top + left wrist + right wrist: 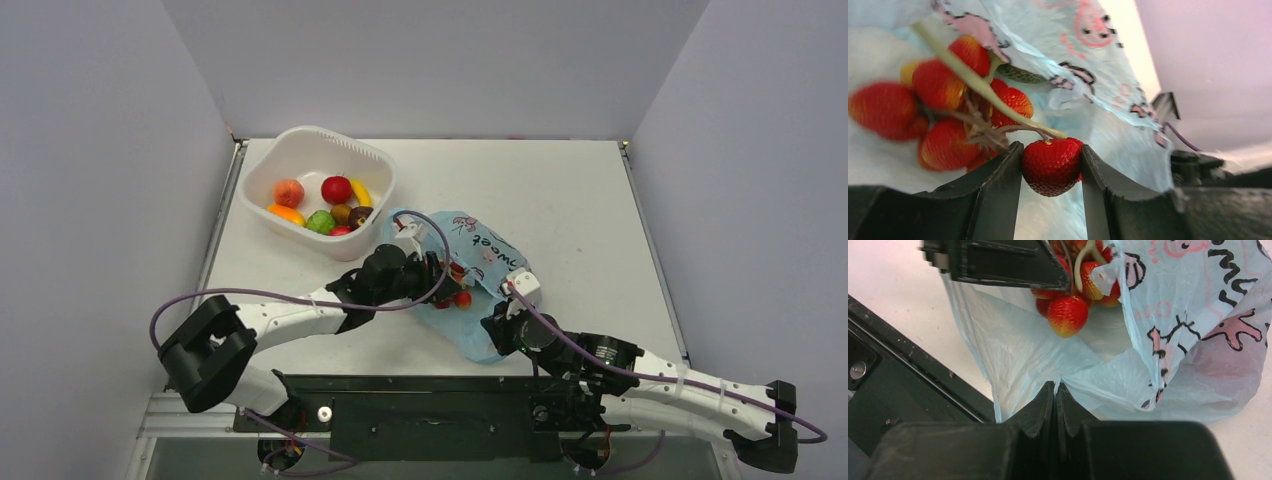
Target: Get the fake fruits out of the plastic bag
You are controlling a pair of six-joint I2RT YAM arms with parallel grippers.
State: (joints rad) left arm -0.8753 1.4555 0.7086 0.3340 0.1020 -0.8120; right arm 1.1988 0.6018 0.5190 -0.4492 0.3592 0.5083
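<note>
The white tub stands outward and to the left of my left gripper in the top view, so my left gripper will next lift, swing outward and let go of the bunch (1068, 315) in the tub.
The light-blue plastic bag (480, 245) lies crumpled at the table's middle, its mouth facing the arms. My left gripper (1051, 147) reaches into the mouth and is shut on one red strawberry (1050, 167) of the bunch of red-orange toy strawberries (943, 115). The rest of the bunch hangs off its pale green stem to the left. A dark green piece (1020, 75) shows deeper in, partly under the film. My right gripper (1055, 386) is shut on a fold of the bag's (1188, 315) lower edge, just below the bunch (1068, 315). From above, the grippers (440, 275) (500, 305) are apart, the left one at the bag's left side and the right one at its near right.
A white rigid tub (300, 150) stands at the back left and holds several toy fruits, among them a red apple (336, 189). A black mounting rail (420, 400) runs along the near edge. Grey walls close the table on three sides.
</note>
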